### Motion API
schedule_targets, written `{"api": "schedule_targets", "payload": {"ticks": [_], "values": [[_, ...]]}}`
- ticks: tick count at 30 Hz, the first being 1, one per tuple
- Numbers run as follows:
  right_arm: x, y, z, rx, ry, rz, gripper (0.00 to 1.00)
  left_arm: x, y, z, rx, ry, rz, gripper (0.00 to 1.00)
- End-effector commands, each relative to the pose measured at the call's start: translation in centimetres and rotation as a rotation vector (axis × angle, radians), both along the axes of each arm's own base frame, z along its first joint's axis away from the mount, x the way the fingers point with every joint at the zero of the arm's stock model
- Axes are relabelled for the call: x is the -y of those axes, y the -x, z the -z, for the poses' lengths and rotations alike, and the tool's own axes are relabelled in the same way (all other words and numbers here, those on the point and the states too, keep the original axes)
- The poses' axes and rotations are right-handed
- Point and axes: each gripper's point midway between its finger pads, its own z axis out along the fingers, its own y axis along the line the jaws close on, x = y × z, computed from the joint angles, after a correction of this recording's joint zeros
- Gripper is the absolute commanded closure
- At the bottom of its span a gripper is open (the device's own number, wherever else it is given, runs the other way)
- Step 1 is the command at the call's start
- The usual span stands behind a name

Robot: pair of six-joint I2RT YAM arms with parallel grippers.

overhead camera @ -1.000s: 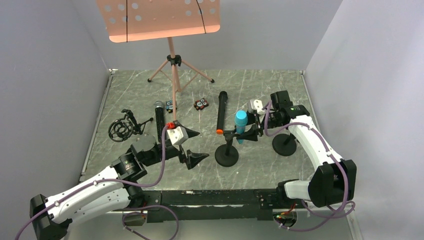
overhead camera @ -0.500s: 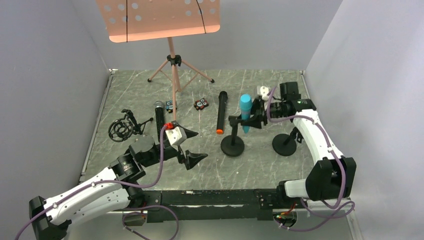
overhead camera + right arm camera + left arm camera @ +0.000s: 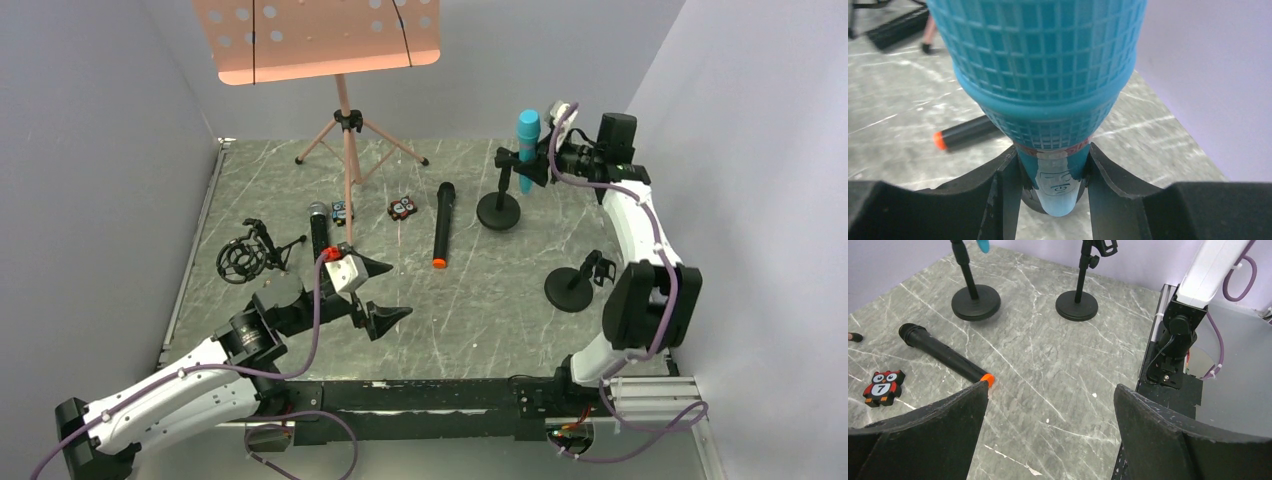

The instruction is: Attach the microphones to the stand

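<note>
I will next lower my right gripper outward, seat the stand's raised base and release the turquoise microphone (image 3: 527, 135), because bare tabletop is below the gripper, just outward of that base.
My right gripper (image 3: 541, 160) is shut on the turquoise microphone (image 3: 527, 135), which sits in the clip of a black round-base stand (image 3: 498, 211) at the far right. In the right wrist view the jaws (image 3: 1053, 170) clamp the turquoise microphone (image 3: 1048, 75) just below its mesh head. The black microphone with the orange end (image 3: 441, 224) lies on the table mid-field; it also shows in the left wrist view (image 3: 943, 357). The black microphone with the silver mesh head (image 3: 319, 230) lies left of it. My left gripper (image 3: 400, 290) is open and empty above the near table (image 3: 1052, 387).
A second black stand (image 3: 572, 285) with an empty clip stands at the near right. A pink music stand (image 3: 345, 130) rises at the back. A black shock mount (image 3: 245, 258) lies at the left. Two small owl clips (image 3: 402, 209) lie near the music stand's foot.
My right gripper has carried the turquoise microphone and its stand from the middle of the table to the far right. The left arm has barely moved.
</note>
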Motion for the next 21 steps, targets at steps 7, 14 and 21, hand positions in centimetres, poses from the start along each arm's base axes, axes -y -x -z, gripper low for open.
{"api": "schedule_targets", "payload": {"ticks": [7, 14, 21], "values": [[4.8, -12.5, -4.1, 0.213, -0.043, 0.323, 0.70, -1.2, 0.3, 0.5, -0.026, 0.020, -0.039, 0.01], [6.0, -14.0, -1.8, 0.167, -0.047, 0.362, 0.68, -1.8, 0.2, 0.6, -0.017, 0.019, -0.059, 0.01], [5.7, -13.1, 1.0, 0.079, -0.083, 0.329, 0.42, -1.7, 0.3, 0.2, -0.017, 0.023, -0.054, 0.01]]}}
